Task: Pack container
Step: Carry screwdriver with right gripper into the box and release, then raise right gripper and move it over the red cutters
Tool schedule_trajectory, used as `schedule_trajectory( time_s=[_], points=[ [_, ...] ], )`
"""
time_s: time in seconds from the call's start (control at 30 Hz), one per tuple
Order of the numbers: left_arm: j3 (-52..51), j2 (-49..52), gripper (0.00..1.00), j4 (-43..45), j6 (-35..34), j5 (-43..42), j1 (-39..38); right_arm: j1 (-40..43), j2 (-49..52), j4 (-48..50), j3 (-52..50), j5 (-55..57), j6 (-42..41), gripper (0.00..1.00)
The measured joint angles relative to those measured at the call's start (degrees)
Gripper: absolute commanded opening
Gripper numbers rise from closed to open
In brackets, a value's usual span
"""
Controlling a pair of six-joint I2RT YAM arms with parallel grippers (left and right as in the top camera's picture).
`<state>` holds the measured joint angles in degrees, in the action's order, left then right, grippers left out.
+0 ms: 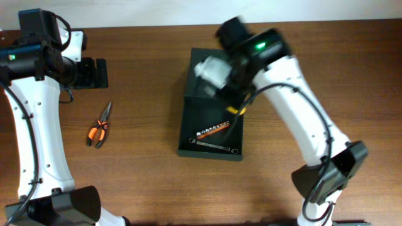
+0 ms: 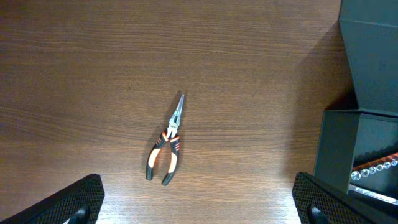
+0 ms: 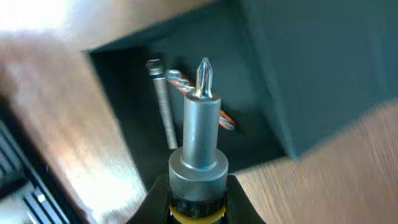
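My right gripper needs to move back into the box [image 3: 124, 56] next. Then it should lower the screwdriver onto the empty part of the box between the socket bar [image 1: 211, 132] and the wrench.
The container [image 1: 232, 135] is a dark green-black box in the middle of the table, its flap lid [image 1: 201, 63] open toward the far side. Inside lie a socket rail [image 1: 211, 132] and a wrench [image 1: 215, 145]. My right gripper [image 1: 235, 108] is above the box and shut on a screwdriver [image 3: 200, 130] with a silver shaft, Phillips tip and yellow-black handle, pointing into the box [image 3: 124, 56]. My left gripper [image 1: 94, 72] is open and empty at the far left. Orange-handled pliers [image 1: 98, 129] lie on the table; they also show in the left wrist view [image 2: 166, 146].
The wooden table [image 1: 326, 69] carries the box and the pliers. The box edge [image 2: 339, 149] shows at the right of the left wrist view. The right arm's base [image 1: 326, 176] stands at the front right, the left arm's base [image 1: 63, 207] at the front left.
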<state>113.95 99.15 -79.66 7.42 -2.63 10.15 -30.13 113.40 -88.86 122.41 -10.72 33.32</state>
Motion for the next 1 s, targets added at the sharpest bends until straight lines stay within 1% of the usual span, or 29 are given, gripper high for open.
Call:
schedule_trajectory(
  time_s=[0.1,0.23,0.37,0.57,0.7,0.73,0.8,0.9,0.93,0.97,1.0],
  points=[
    [0.00,0.00,0.99,-0.20,0.02,-0.13,0.00,-4.13,0.02,0.94,-3.43,-0.20,4.31,0.04],
    [0.00,0.00,0.99,-0.55,0.02,-0.15,0.00,-6.12,0.07,7.74,-10.99,-0.35,6.75,0.04],
    [0.00,0.00,0.99,-0.90,0.02,-0.22,0.00,-6.08,0.31,15.04,-19.39,-0.35,7.69,0.04],
    [0.00,0.00,0.99,-1.27,0.02,-0.52,0.00,-5.75,0.42,24.37,-28.85,-0.37,8.09,0.04],
    [0.00,0.00,0.99,-1.36,0.02,-0.59,0.00,-5.64,0.46,27.96,-33.09,-0.37,8.04,0.04],
    [0.00,0.00,0.99,-1.36,0.02,-0.59,0.00,-5.64,0.46,28.35,-34.12,-0.37,8.07,0.09],
    [0.00,0.00,0.99,-1.44,0.02,-0.59,0.00,-5.64,0.46,28.92,-35.36,-0.37,8.07,0.31],
    [0.00,0.00,0.99,-1.79,0.02,-0.59,0.00,-5.64,0.46,28.92,-36.63,-0.39,7.96,0.41],
    [0.00,0.00,0.99,-1.97,0.02,-0.59,0.00,-5.64,0.46,28.92,-36.79,-0.42,7.98,0.47],
    [0.00,0.00,0.99,-2.01,0.02,-0.59,0.00,-5.64,0.46,28.92,-36.79,-0.42,7.80,0.59],
    [0.00,0.00,0.99,-2.03,0.02,-0.59,0.00,-5.64,0.46,28.94,-36.79,-0.37,8.02,0.64]
  ],
)
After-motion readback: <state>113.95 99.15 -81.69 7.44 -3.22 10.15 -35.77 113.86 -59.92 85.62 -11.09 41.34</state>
